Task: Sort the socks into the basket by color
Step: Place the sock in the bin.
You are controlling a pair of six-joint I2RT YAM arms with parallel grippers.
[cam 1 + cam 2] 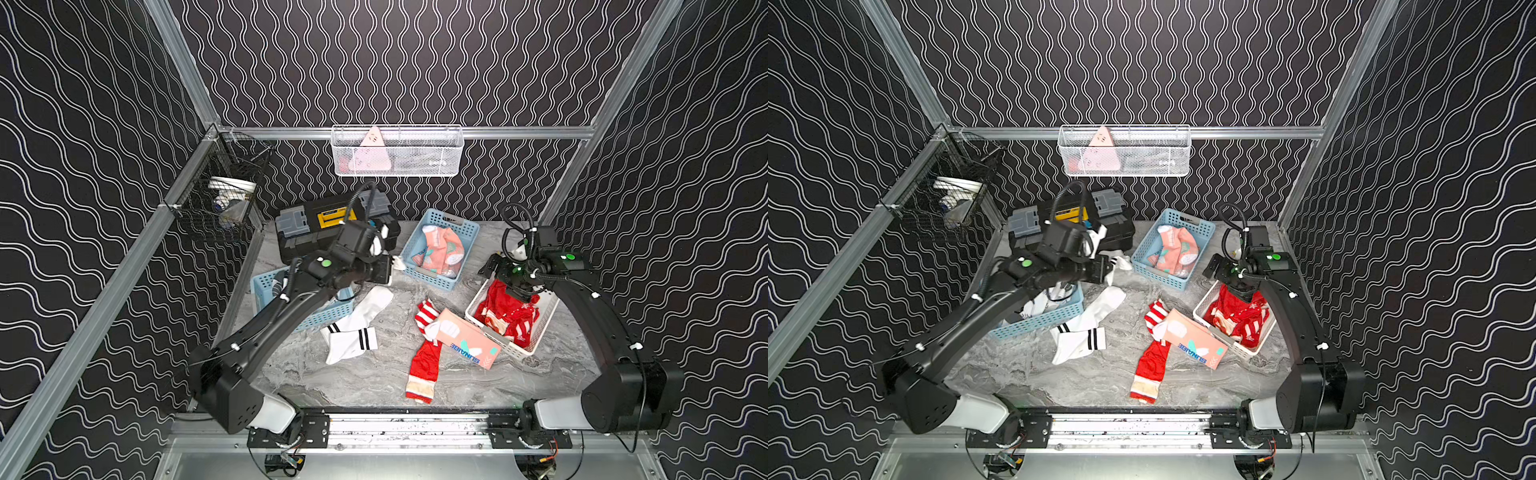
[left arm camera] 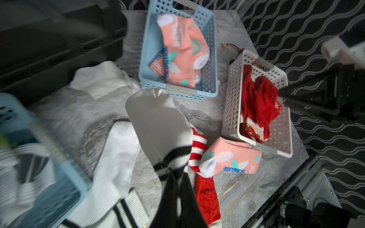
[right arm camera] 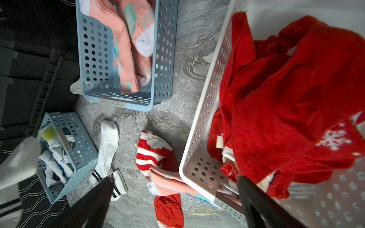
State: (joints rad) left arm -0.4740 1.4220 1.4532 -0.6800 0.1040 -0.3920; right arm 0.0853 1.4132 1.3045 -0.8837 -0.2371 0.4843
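The blue basket of white socks lies below, toward the dark wire basket. My left gripper swings down over it next and releases the sock.
My left gripper [image 2: 178, 175] is shut on the black-striped cuff of a white sock [image 2: 158, 126], held in the air beside the left blue basket [image 1: 324, 318] of white socks. My right gripper [image 3: 173, 179] stands open over the white basket [image 1: 536, 332], with nothing between its fingers; a heap of red socks [image 1: 507, 311] lies just under it. The far blue basket [image 1: 432, 282] holds pink socks [image 1: 442, 247]. On the table lie white socks [image 1: 357, 328], a red striped sock [image 1: 426, 353] and a pink sock [image 1: 465, 338] across it, leaning on the white basket.
A black toolbox [image 1: 328, 228] stands at the back left, with another white sock [image 2: 98, 79] on the table in front of it. A dark wire basket [image 1: 220, 203] hangs on the left rail and a white mesh basket [image 1: 397, 151] on the back rail.
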